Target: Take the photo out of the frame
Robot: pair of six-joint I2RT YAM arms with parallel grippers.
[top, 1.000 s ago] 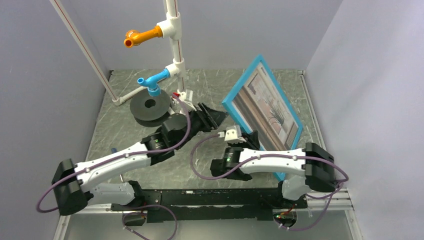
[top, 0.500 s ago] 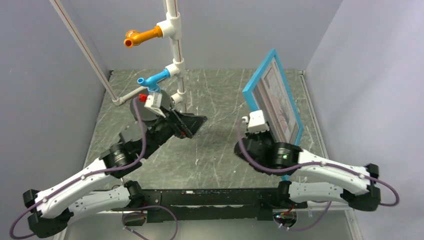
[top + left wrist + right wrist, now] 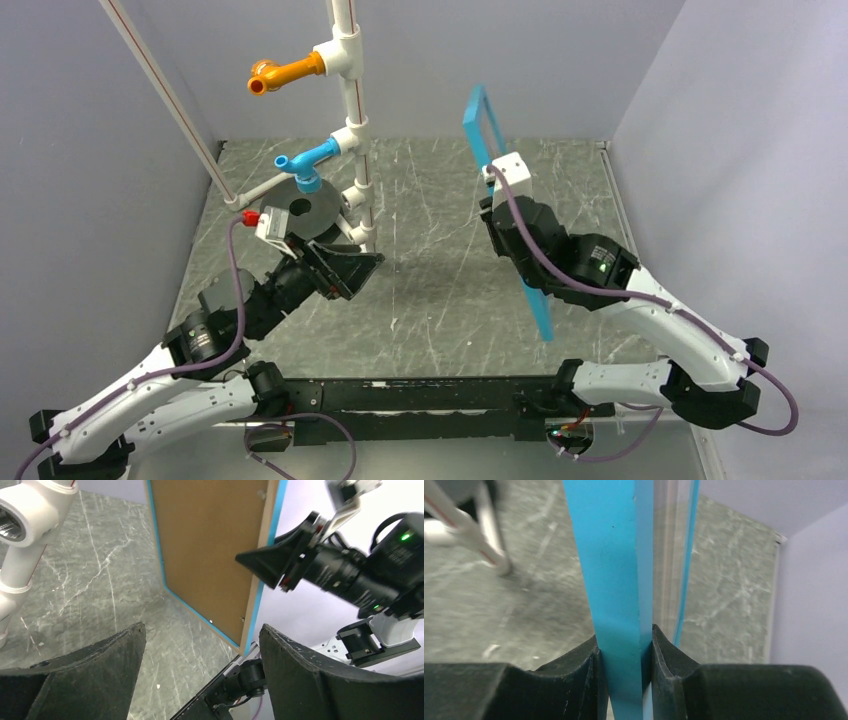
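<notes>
My right gripper turns the upright frame (image 3: 537, 310) flat next, brown backing board up. Then it lowers it onto the tabletop beside the pipe stand and releases it.
The frame (image 3: 537, 310) has a turquoise border and stands upright, edge-on to the top camera, lifted off the table. My right gripper (image 3: 492, 200) is shut on its edge; in the right wrist view both jaws (image 3: 624, 665) press on the turquoise border (image 3: 616, 580). My left gripper (image 3: 365, 268) is open and empty, left of the frame and apart from it. In the left wrist view my open gripper (image 3: 200, 670) faces the frame's back, where the plain brown backing board (image 3: 210, 555) shows inside a light wood rim. The photo is hidden.
A white pipe stand (image 3: 355, 120) with orange and blue fittings rises at the back left, over a dark round disc (image 3: 300, 210). The pipe also shows in the left wrist view (image 3: 20, 530). Grey walls close in the marbled table (image 3: 430, 300) on three sides.
My right arm has lifted and turned the frame from facing the camera to edge-on. My left arm has drawn back to the left, away from the frame.
</notes>
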